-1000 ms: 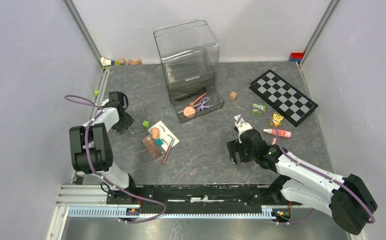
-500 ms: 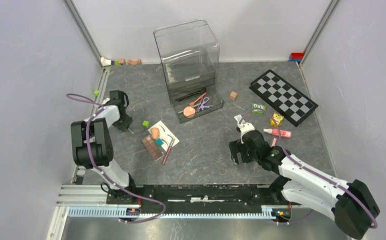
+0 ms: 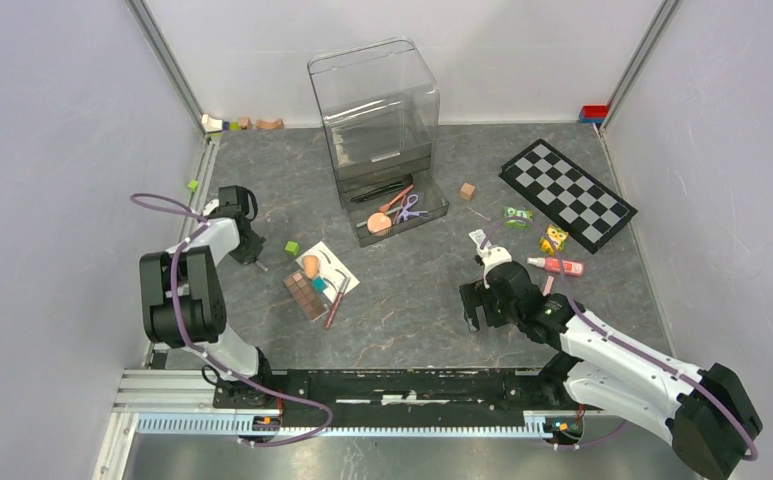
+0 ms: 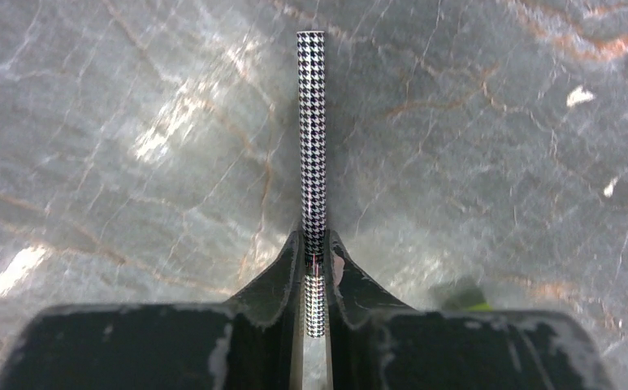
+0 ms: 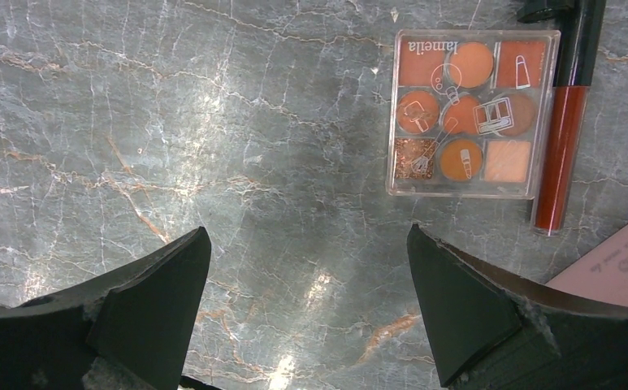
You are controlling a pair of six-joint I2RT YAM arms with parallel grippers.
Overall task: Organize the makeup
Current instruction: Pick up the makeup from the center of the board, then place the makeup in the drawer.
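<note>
My left gripper will lift and go across to the open drawer with brushes inside, to its right in the top view, and then it will lower and release the pencil (image 4: pixel 312 138).
My left gripper (image 4: pixel 315 252) is shut on a thin black-and-white houndstooth pencil (image 4: pixel 312 138), which sticks out ahead of the jaws low over the grey floor. From above, that gripper (image 3: pixel 253 254) sits at the left, just left of a green cube (image 3: pixel 291 248). A brown eyeshadow palette (image 3: pixel 307 293), a white card (image 3: pixel 330 262) with a peach sponge (image 3: pixel 311 265) and a red stick (image 3: pixel 338 299) lie mid-floor. My right gripper (image 3: pixel 474 306) stands open over bare floor; its wrist view shows another palette (image 5: pixel 469 114) and a red lip gloss (image 5: pixel 562 154) ahead of the gripper (image 5: pixel 307 236). A pink tube (image 3: pixel 559 265) lies to its right.
A clear organizer (image 3: pixel 377 110) stands at the back, its drawer (image 3: pixel 440 210) pulled out with brushes, scissors and a sponge inside. The checkerboard (image 3: pixel 566 194), a brown cube (image 3: pixel 468 190), a yellow toy (image 3: pixel 554 238) and a green item (image 3: pixel 518 214) lie at the right.
My left gripper's jaws have closed on the houndstooth pencil. The right arm has shifted slightly, its jaws still wide.
</note>
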